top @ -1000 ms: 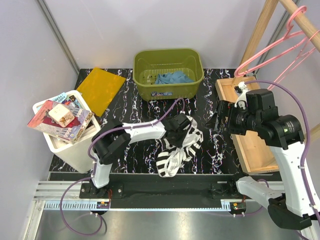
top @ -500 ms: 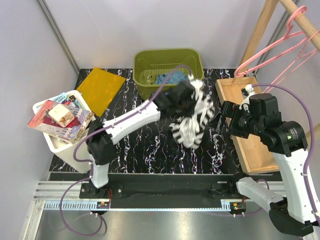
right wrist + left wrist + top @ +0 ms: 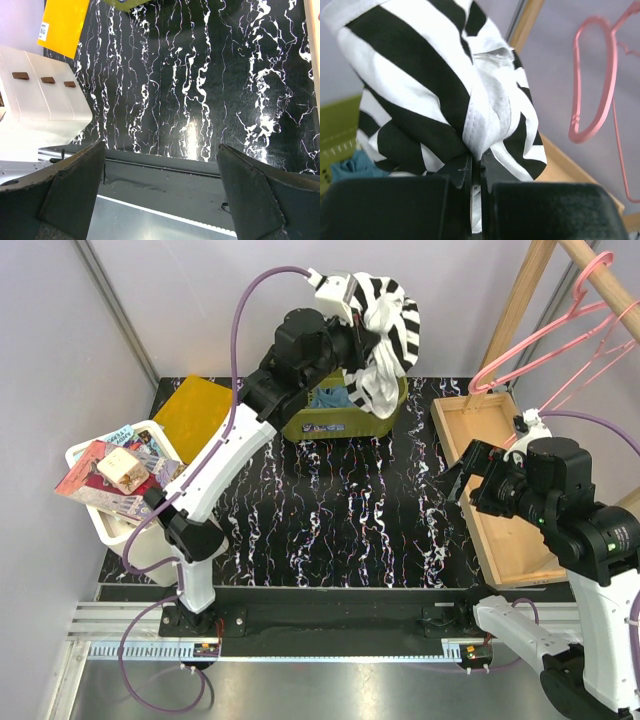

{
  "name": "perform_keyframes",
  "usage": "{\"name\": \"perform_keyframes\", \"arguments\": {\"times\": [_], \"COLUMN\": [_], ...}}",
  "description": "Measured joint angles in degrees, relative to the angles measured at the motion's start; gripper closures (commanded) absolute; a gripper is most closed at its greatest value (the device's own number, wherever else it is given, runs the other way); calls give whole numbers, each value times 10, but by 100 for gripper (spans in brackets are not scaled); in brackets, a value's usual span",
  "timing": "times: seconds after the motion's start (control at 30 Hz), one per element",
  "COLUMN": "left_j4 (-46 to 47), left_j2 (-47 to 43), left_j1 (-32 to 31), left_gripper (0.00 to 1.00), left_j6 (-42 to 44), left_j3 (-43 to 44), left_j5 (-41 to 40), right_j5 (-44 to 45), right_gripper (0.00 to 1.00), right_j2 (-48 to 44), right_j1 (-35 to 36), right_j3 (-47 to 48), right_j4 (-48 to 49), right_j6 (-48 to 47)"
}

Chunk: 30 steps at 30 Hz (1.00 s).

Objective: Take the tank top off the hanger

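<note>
The pink hangers are bare, so my left gripper should next go down to the left in the top view over the green basket and release the tank top.
The black-and-white striped tank top (image 3: pixel 385 335) hangs bunched from my left gripper (image 3: pixel 362 302), raised high above the green basket (image 3: pixel 300 422) at the back of the table. In the left wrist view the jaws are shut on a fold of the tank top (image 3: pixel 470 95), with my left gripper (image 3: pixel 476 172) at the bottom. The pink hangers (image 3: pixel 545 335) hang bare on the wooden rack at the right, also in the left wrist view (image 3: pixel 592 85). My right gripper (image 3: pixel 470 475) is open and empty above the table's right side, its fingers (image 3: pixel 70 190) spread wide.
The green basket holds a blue cloth (image 3: pixel 330 397). A wooden tray (image 3: pixel 500 520) lies at the right edge. A yellow sheet (image 3: pixel 200 418) lies at the back left, and a white bin (image 3: pixel 140 535) with books stands at the left.
My left arm has lifted the tank top from the middle of the table up and back to above the green basket. My right arm has drawn back toward the right.
</note>
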Motion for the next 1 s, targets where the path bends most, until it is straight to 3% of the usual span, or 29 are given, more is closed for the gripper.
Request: {"name": "perform_keyframes", "arguments": {"times": [0.23,0.53,0.6,0.7,0.87,1.0], "left_j4": [119,116,90,54,47,29], "left_j2": [55,210,255,272,216,121], "left_j1": [63,167,187,208,216,208], "left_gripper": [100,97,55,26,2,1], "left_j6": [-31,-120,-127,-135,-125,-118], "left_j3": [16,25,53,57,8,-46], "left_j5": [16,16,20,30,38,49], "right_j5": [4,5,-3,-5,-5,-7], "right_gripper": [0,0,0,0,0,0], "right_j2": [7,10,10,15,32,50], "right_j1": [0,0,0,0,0,0], "right_j3": [6,-5,-23,-40,-42,-36], "right_j4": [-1,15,26,34,42,47], "right_j6": [0,33,45,61,71,68]}}
